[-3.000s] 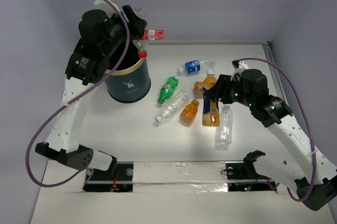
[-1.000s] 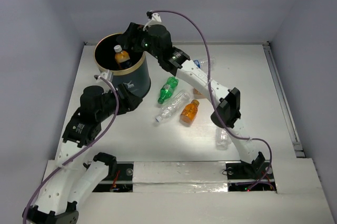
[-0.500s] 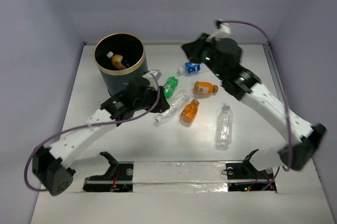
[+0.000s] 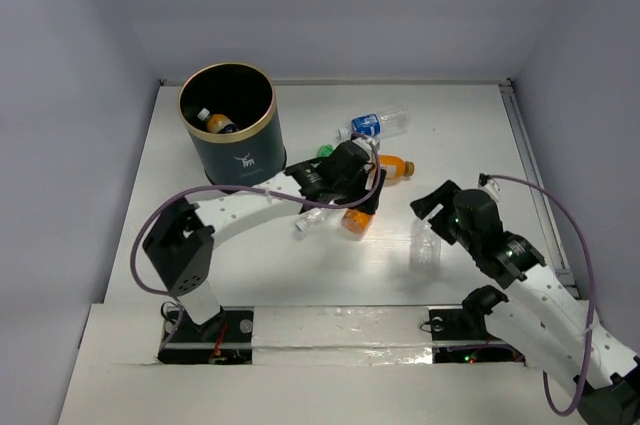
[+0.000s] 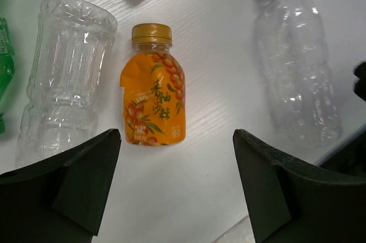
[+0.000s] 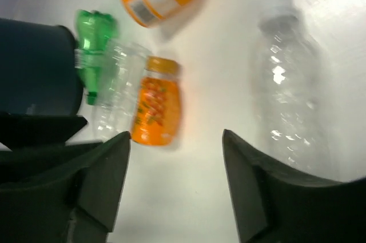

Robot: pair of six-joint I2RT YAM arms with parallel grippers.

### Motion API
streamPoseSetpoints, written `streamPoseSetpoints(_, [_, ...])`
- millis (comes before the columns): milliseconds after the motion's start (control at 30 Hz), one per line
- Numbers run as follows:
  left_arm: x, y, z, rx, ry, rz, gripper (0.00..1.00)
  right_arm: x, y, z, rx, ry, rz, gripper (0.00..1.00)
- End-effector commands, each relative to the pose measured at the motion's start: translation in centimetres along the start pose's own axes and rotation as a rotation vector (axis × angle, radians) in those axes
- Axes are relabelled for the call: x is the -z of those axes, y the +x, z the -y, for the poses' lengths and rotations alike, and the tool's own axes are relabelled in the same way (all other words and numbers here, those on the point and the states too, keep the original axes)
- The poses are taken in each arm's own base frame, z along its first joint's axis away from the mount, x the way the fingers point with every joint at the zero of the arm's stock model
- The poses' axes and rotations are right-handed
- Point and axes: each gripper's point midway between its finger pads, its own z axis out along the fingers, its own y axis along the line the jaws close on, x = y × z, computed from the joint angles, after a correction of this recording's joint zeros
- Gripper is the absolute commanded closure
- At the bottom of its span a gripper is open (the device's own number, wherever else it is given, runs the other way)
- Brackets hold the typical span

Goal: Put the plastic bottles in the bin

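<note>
The left gripper lowers and shifts toward the crushed clear bottle (image 4: pixel 425 248) next, until its fingers straddle the small orange bottle, which lies off-center that way.
The dark teal bin (image 4: pixel 240 157) stands at the far left with an orange-filled bottle (image 4: pixel 214 123) inside. My left gripper (image 4: pixel 360 197) is open and empty, hovering over a small orange bottle (image 5: pixel 153 108) that lies between a crushed clear bottle (image 5: pixel 66 100) and a clear bottle (image 5: pixel 297 71). My right gripper (image 4: pixel 432 203) is open and empty above that clear bottle (image 4: pixel 425 248). A second orange bottle (image 4: pixel 395 167), a blue-labelled clear bottle (image 4: pixel 372 126) and a green bottle (image 6: pixel 91 46) lie further back. The right wrist view shows the small orange bottle (image 6: pixel 157 108) ahead of its open gripper (image 6: pixel 174 140).
The left arm's forearm (image 4: pixel 240 207) stretches across the table in front of the bin. A metal rail (image 4: pixel 535 175) runs along the table's right edge. Grey walls close in the back and sides.
My left gripper has moved right, from beside the bin to above the small orange bottle. My right arm has pulled back from the far middle to the near right, over the clear bottle.
</note>
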Motion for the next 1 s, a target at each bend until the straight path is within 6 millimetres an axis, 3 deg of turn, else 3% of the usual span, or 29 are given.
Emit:
streamPoseSetpoints(0, [-1.6, -1.1, -0.5, -0.039, -0.067, 0.019, 0.22, 0.6, 0.9, 1.7, -0.109, 0.049, -0.022, 0.2])
streamPoseSetpoints(67, [-2.5, -0.9, -1.1, -0.044, -0.098, 0.017, 0.22, 0.7, 1.3, 3.3, -0.091, 0.116, -0.031, 0.06])
streamPoseSetpoints(200, [-4.6, -0.2, -1.2, -0.055, -0.103, -0.007, 0.22, 0.8, 2.0, 5.6, -0.069, 0.211, -0.04, 0.0])
streamPoseSetpoints(367, [-6.0, -0.1, -1.8, -0.069, -0.134, -0.012, 0.22, 0.6, 2.1, 5.7, -0.046, 0.218, -0.049, 0.0])
streamPoseSetpoints(767, [-7.9, 1.5, -1.9, -0.071, -0.117, -0.045, 0.23, -2.0, 2.2, 7.7, 0.03, 0.44, -0.112, 0.0])
streamPoseSetpoints(967, [-8.3, 2.8, -1.0, -0.057, -0.068, -0.061, 0.3, -3.4, 2.0, 8.2, 0.092, 0.516, -0.146, 0.04])
